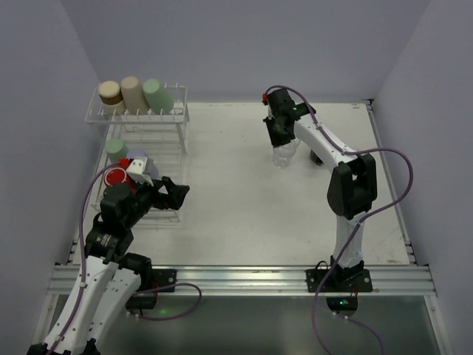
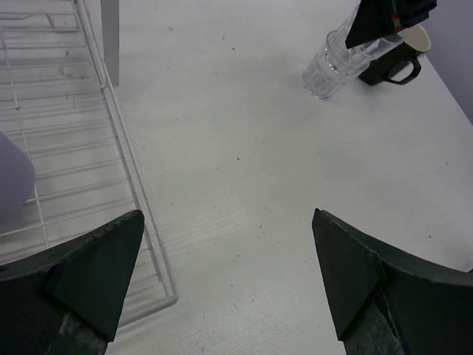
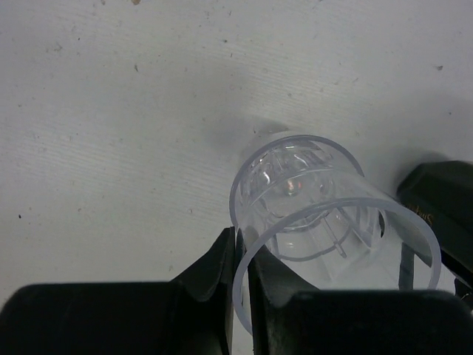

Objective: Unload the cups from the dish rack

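Note:
I need to turn my left gripper's open fingers outward next and move them in over the rack's flat base around the purple cup, because that cup is still outside them.
The white wire dish rack stands at the left. A tan-brown cup, a beige cup and a pale green cup lie on its raised shelf. On its flat base are another green cup, a purple cup and a red cup. My left gripper is open over the table, beside the rack's near corner. My right gripper is shut on the wall of a tilted clear glass cup, low over the table.
A black cup stands on the table right next to the clear one. Walls close in the table at the back and on both sides. The arms' mounting rail runs along the near edge.

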Robot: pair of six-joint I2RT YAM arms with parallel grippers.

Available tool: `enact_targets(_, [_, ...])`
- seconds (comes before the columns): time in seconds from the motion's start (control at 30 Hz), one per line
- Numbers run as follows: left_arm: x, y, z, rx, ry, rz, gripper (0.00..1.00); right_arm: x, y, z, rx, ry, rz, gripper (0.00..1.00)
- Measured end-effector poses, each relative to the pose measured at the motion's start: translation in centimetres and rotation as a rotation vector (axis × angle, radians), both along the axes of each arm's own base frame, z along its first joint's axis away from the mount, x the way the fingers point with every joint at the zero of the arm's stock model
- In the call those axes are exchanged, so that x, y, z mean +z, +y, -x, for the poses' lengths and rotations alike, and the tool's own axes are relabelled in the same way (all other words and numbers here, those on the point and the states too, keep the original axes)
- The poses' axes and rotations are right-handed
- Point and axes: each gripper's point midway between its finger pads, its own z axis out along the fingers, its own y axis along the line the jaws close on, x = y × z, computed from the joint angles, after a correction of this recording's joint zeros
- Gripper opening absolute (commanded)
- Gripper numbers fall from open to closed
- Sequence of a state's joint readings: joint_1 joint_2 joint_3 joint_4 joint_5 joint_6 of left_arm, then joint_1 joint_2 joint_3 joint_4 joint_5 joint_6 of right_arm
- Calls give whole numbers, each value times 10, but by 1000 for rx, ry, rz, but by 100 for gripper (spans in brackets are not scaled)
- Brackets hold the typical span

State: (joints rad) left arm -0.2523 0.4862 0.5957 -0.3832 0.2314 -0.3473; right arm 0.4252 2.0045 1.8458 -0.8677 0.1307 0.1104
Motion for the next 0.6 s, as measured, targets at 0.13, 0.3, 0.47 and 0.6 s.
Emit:
enact_targets(0.13, [0, 5, -2, 23, 1, -2, 100, -6, 0, -1, 2, 12, 7, 38])
enact_targets(0.3, [-2, 16, -8, 85, 5, -14, 100, 0, 3, -7, 4, -21, -7, 47])
enact_targets(0.47, [-4, 31, -15, 182, 16, -26, 100, 30, 10, -1, 7, -103, -94, 60])
enact_targets(0.6, [-3, 52, -20, 318, 40, -39, 100, 74, 20, 39, 36, -238, -233, 63])
